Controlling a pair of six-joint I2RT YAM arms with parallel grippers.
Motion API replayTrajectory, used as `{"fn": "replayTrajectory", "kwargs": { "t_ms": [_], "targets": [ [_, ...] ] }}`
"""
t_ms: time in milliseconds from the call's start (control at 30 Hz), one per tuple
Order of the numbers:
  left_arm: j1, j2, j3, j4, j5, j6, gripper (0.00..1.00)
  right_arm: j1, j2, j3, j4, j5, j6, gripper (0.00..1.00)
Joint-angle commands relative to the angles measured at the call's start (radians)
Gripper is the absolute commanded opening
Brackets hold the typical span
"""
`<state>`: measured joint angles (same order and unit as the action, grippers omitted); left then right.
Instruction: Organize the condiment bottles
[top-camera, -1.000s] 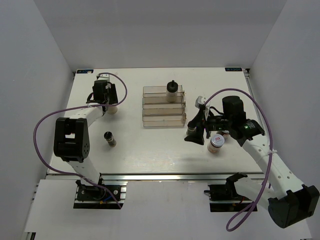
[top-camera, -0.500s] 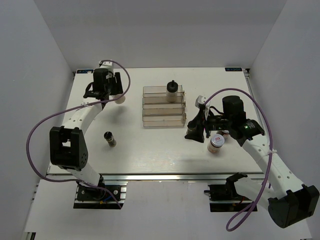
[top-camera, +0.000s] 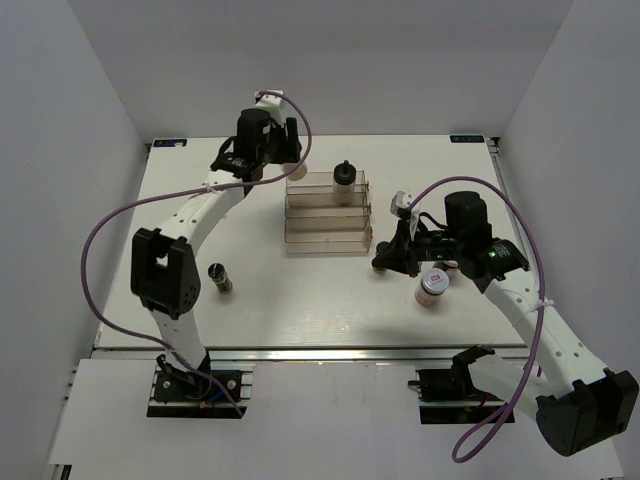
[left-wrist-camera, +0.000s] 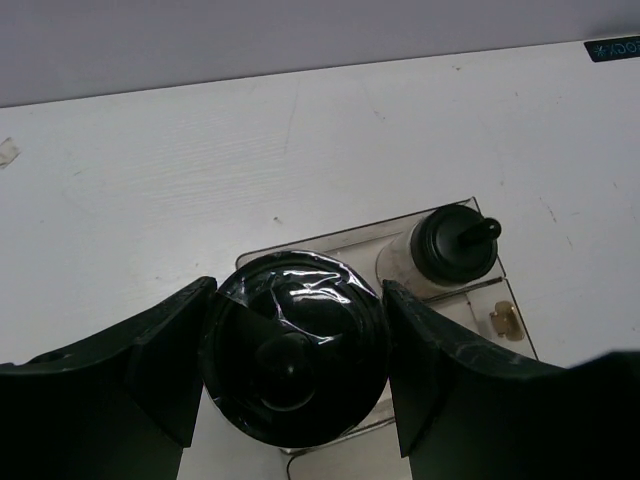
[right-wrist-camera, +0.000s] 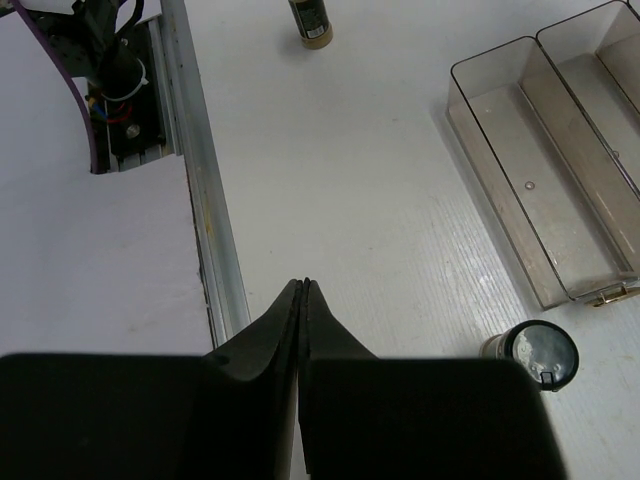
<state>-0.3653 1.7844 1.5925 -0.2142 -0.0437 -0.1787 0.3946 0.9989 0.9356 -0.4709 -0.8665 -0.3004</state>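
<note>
The back step has room beside its standing bottle. My left gripper should move toward that bottle next and go down into the step's empty end.
My left gripper (top-camera: 289, 158) is shut on a pale condiment bottle with a black knob top (left-wrist-camera: 295, 360), held above the back left corner of the clear stepped rack (top-camera: 328, 215). A matching bottle (top-camera: 344, 180) stands in the rack's back step and also shows in the left wrist view (left-wrist-camera: 455, 245). My right gripper (top-camera: 385, 262) is shut with nothing between its fingers, just right of the rack's front. A black-capped bottle (right-wrist-camera: 543, 352) stands close beside it. A brownish jar with a red-marked white lid (top-camera: 433, 285) stands further right. A dark bottle (top-camera: 219, 278) stands at the left.
The rack's front steps (right-wrist-camera: 540, 200) hold nothing. A small pale-topped object (top-camera: 402, 203) stands right of the rack behind my right arm. The table's metal front rail (right-wrist-camera: 215, 250) runs below my right gripper. White walls close in the table on three sides.
My left arm has carried its bottle from the table's far left to the rack's back left corner. My right gripper has gone from wide open to shut, empty.
</note>
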Motion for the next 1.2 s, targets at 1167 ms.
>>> {"fn": "replayTrajectory", "kwargs": {
  "t_ms": [1167],
  "targets": [
    [-0.063,0.329,0.227,0.019,-0.070,0.073,0.00,-0.010,0.000,-0.004,0.012,-0.026,-0.022,0.02]
  ]
}}
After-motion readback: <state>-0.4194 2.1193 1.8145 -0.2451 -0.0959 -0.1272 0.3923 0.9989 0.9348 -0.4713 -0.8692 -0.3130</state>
